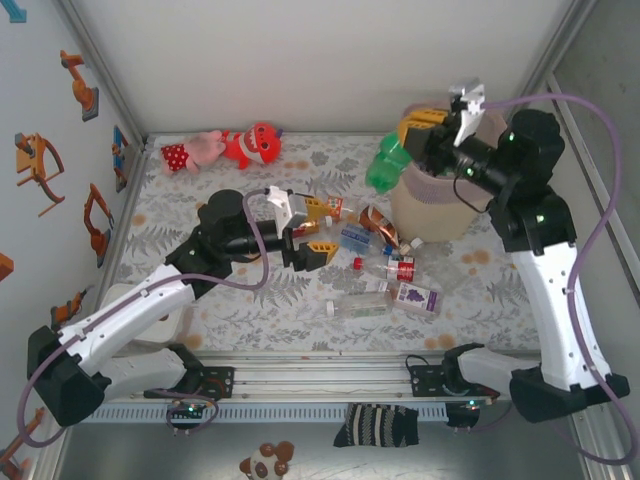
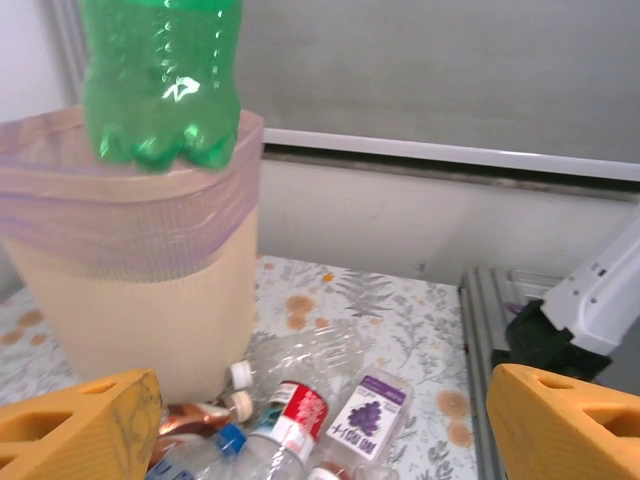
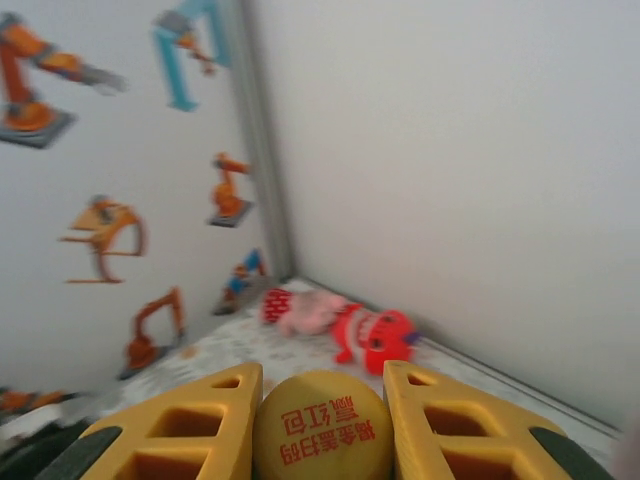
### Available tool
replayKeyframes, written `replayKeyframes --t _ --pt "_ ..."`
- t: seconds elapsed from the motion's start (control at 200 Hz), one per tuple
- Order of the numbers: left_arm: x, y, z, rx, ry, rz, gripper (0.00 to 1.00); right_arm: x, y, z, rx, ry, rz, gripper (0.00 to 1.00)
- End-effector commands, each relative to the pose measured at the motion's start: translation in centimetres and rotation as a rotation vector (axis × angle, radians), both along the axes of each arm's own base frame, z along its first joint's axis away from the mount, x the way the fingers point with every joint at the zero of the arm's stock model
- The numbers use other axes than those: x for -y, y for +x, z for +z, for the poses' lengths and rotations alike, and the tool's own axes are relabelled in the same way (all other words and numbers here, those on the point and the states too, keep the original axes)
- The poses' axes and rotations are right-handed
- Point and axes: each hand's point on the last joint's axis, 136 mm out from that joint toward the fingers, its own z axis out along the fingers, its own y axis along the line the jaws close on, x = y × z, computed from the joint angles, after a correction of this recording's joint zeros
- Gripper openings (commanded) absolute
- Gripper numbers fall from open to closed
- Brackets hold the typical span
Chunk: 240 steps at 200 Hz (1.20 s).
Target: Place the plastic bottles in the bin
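Observation:
I will bring my right gripper over the bin's opening, tilt it down and lower it to release the bottle's cap, as the green bottle still hangs outside the bin's rim.
My right gripper is shut on the yellow cap of a green bottle, which hangs at the left rim of the bin. In the left wrist view the green bottle hangs in front of the bin's pink rim. My left gripper stands open just left of the bottle pile, with nothing between its yellow fingers. On the table lie a red-labelled bottle, a purple-labelled bottle, a clear bottle and a blue-labelled one.
Red and pink plush toys lie at the back left near the wall. A white box sits under the left arm. The enclosure walls stand close behind the bin. A striped sock lies off the table's near edge.

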Motion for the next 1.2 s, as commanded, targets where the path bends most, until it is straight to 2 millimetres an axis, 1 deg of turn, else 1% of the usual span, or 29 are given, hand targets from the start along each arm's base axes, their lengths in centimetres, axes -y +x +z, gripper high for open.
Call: replayKeyframes --t 0.0,0.11,0.185,0.245,0.361,0.406,0.421,0.491,0.651,0.796,1.026,1.197 --pt "-1.4 1.9 0.0 -0.041 -0.009 0.136 0.84 4.4 3.5 0.8 0.005 -0.030 -0.198 0.11" --pt "-2.6 3.2 0.1 -0.070 -0.020 0.230 0.87 9.0 7.3 0.7 -0.018 -0.053 -0.367 0.11" --pt "-3.5 4.1 0.0 -0.102 -0.025 0.302 0.89 12.0 9.9 -0.5 -0.051 -0.093 -0.485 0.11" --pt "-4.1 4.6 -0.1 -0.126 -0.024 0.342 0.90 14.2 11.7 -1.5 -0.083 -0.129 -0.560 0.10" --pt "-5.0 5.3 -0.3 -0.184 -0.010 0.391 0.91 17.6 14.5 -4.7 -0.170 -0.225 -0.671 0.09" --pt "-5.1 5.5 -0.5 -0.208 0.003 0.400 0.91 18.4 15.4 -6.1 -0.206 -0.257 -0.692 0.09" --pt "-5.2 5.5 -0.5 -0.213 0.006 0.401 0.91 18.7 15.8 -6.8 -0.225 -0.269 -0.697 0.09" --pt "-5.2 5.6 -0.8 -0.234 0.017 0.399 0.91 19.8 16.7 -9.2 -0.292 -0.323 -0.725 0.08" --pt "-5.3 5.7 -1.2 -0.247 0.028 0.397 0.91 21.2 17.7 -15.1 -0.440 -0.441 -0.747 0.08" --pt "-5.2 5.5 -1.3 -0.249 0.036 0.381 0.91 21.3 18.4 -20.2 -0.565 -0.489 -0.710 0.09" --pt "-5.3 5.5 -1.3 -0.251 0.034 0.379 0.91 21.1 19.8 -27.0 -0.725 -0.524 -0.656 0.11" --pt "-5.4 5.4 -1.1 -0.249 0.032 0.377 0.91 21.2 20.8 -31.0 -0.805 -0.540 -0.631 0.14"
